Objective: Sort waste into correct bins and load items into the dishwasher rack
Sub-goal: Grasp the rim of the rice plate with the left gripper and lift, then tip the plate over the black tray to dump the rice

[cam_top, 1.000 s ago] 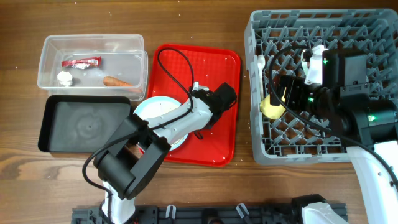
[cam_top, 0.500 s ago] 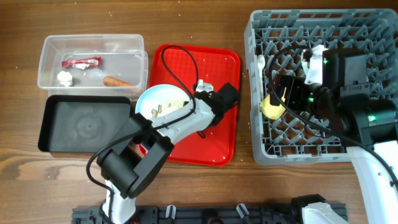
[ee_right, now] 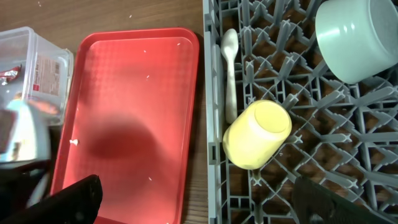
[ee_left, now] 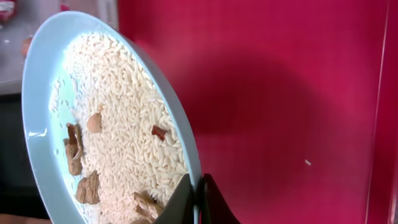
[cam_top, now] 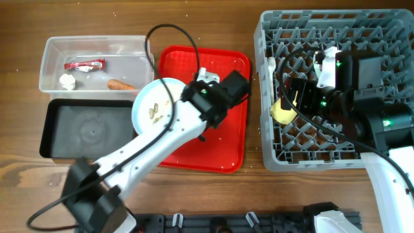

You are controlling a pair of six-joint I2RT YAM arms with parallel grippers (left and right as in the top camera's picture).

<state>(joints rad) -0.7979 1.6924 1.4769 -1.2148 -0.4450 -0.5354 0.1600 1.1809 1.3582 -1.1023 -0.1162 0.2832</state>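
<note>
The left gripper will first tip the plate over the black tray (cam_top: 90, 133), because rice still covers the plate, and will then cross to release it at the grey rack's far spoon-side corner (cam_top: 274, 37).
My left gripper (cam_top: 185, 98) is shut on the right rim of the pale blue plate (cam_top: 157, 103) and holds it lifted and tilted over the red tray's left edge, beside the clear tub (cam_top: 52, 90) and the black tray (cam_top: 90, 133). In the left wrist view the jaws (ee_left: 198, 200) pinch the plate (ee_left: 37, 130), which carries rice and beige-brown scraps (ee_left: 124, 143). The tub holds the red wrapper (cam_top: 84, 64), the tissue (cam_top: 67, 81) and the carrot piece (cam_top: 121, 85). My right gripper (ee_right: 205, 208) is open and empty over the grey rack (cam_top: 388, 26), near the yellow cup (ee_right: 257, 134), the white spoon (ee_right: 230, 68) and a mint bowl (ee_right: 354, 37). The bowl shows in the right wrist view.
The flat red serving tray (cam_top: 223, 71) lies between the bins and the rack, bare apart from crumbs. The left arm's black cable (cam_top: 165, 39) loops above it. The yellow cup (cam_top: 283, 110) and the spoon (cam_top: 270, 65) lie at the rack's left side.
My left gripper has lifted the plate off the red tray and carried it up and to the left, towards the bins. The right arm has not moved.
</note>
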